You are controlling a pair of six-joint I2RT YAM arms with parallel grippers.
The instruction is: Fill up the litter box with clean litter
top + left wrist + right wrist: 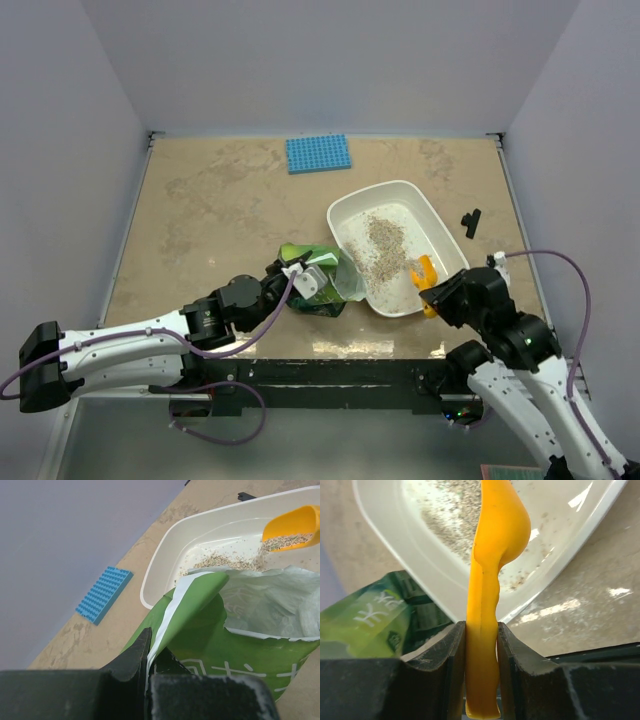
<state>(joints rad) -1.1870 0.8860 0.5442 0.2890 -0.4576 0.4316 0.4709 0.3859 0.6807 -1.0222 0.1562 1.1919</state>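
Note:
The scoop (425, 272) in my right gripper rises across the box next, then lowers for release on the bare tabletop outward, between blue mat and green bag.
The white litter box (345, 205) (155, 565) (395, 545) sits right of the table's middle, with a thin speckled heap of clean litter (381, 243) (220, 560) (445, 515) on its floor. My right gripper (437, 293) (481, 630) is shut on the handle of the orange scoop (425, 272) (495, 545), which hangs over the box's near end. Granules lie in the scoop's bowl (292, 527). My left gripper (297, 270) (147, 645) is shut on the edge of the green foil bag (325, 285) (220, 630), whose torn mouth gapes toward the box.
A blue studded mat (318, 153) (104, 594) lies at the back of the table. A small black part (470, 222) (246, 496) rests right of the box. Grey walls enclose the table on three sides.

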